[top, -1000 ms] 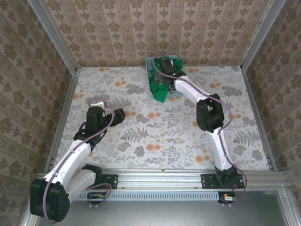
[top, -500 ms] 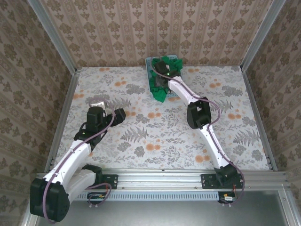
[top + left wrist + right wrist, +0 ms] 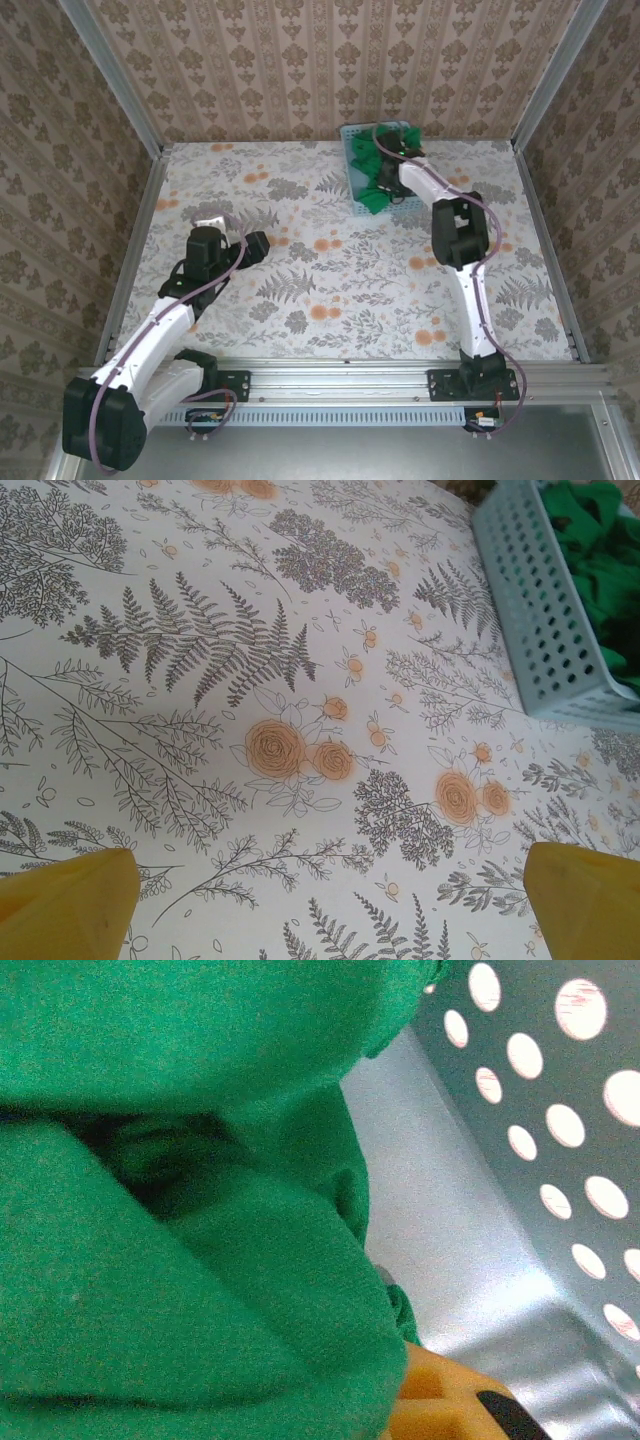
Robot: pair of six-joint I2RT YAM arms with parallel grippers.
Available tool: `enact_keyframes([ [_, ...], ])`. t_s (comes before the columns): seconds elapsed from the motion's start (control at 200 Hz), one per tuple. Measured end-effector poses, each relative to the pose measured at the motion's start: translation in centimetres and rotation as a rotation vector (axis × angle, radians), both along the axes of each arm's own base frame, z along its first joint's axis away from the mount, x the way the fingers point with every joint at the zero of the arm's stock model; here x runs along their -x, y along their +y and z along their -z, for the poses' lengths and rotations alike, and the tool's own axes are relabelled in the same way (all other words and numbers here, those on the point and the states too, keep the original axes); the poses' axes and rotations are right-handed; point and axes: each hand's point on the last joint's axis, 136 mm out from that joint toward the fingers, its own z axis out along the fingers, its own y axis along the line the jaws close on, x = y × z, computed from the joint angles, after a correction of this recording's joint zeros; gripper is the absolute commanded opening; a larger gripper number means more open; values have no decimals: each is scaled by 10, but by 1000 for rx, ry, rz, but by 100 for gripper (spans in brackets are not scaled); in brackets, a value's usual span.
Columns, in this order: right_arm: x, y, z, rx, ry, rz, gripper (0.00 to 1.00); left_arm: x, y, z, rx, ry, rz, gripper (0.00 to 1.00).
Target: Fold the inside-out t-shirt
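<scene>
The middle of the table lies bare, back from my right gripper, so the gripper should push the basket [image 3: 351, 160] aside, lift the t-shirt up and back, and let go of it over that spot.
The inside-out t-shirt [image 3: 374, 192] is a bright green crumpled heap in the light blue basket [image 3: 351, 160] at the back of the table, with one fold spilling over the near rim. My right gripper [image 3: 390, 152] reaches down into the basket. In the right wrist view the green cloth [image 3: 200, 1260] bunches over the jaws and against one yellow finger [image 3: 450, 1405], which stands drawn in; the other finger is hidden under cloth. My left gripper [image 3: 252, 244] hovers open over the left-middle of the table, its yellow fingertips [image 3: 70, 900] far apart with nothing between them.
The basket's perforated wall [image 3: 560, 1140] stands close to the right of my right gripper. The left wrist view has the basket [image 3: 540, 610] and green cloth [image 3: 595, 540] at its upper right, across flowered tablecloth [image 3: 300, 750]. Metal rails and papered walls ring the table.
My right gripper has closed its jaws inside the basket. The basket and shirt have slid to the right along the back with it. The left arm has not moved.
</scene>
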Motion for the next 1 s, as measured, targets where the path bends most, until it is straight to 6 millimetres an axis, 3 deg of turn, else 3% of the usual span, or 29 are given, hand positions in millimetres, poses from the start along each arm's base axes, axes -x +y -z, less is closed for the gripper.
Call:
enact_keyframes([
  [0.27,43,-113,2,-37,6,222,6,3,-8,-2,-7,-2,21,100],
  [0.545,69,-194,-3,-68,1,364,3,6,-12,-9,-23,-12,28,100],
  [0.685,74,-216,-7,-67,0,374,0,8,-11,-17,-26,-25,22,100],
  [0.82,73,-217,-24,-49,-8,334,0,10,-10,-21,-32,-27,17,100],
  [0.925,71,-210,-64,-25,-70,281,0,12,-8,-27,-34,-33,13,100],
  [1.0,69,-199,-111,12,-154,223,0,13,-7,-32,-35,-35,12,100],
])
